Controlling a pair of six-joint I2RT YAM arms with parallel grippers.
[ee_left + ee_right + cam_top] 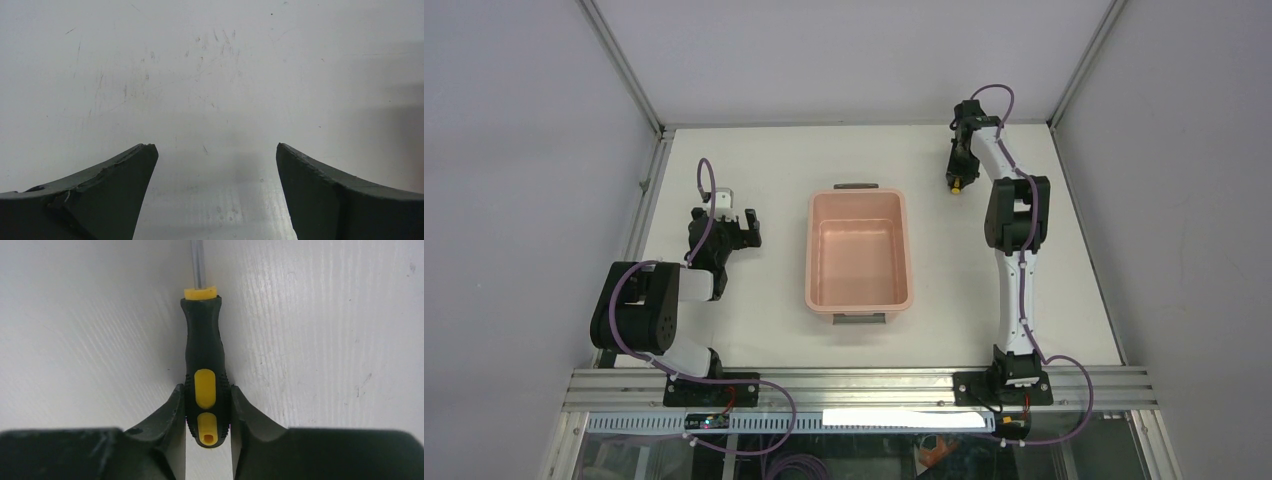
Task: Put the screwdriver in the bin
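My right gripper needs to go up, then back and to the left in the top view over the bin's empty bottom to release, because raised sides surround that bottom.
The salmon-pink bin (809, 262) with dark grey end handles stands in the middle of the table, nothing in it. The screwdriver (206, 357) has a black-and-yellow handle and a thin metal shaft that runs out of the top of the right wrist view. My right gripper (207, 395) is shut on its handle near the butt end. In the top view the right gripper (960, 178) is at the far right of the table, right of the bin's far end, with the yellow butt of the screwdriver (958, 185) showing. My left gripper (736, 222) is open and empty, left of the bin; its fingers (120, 185) frame bare table.
The white table (764, 150) is framed by metal rails at the back and sides. The arm bases are bolted to a rail (864, 385) at the near edge.
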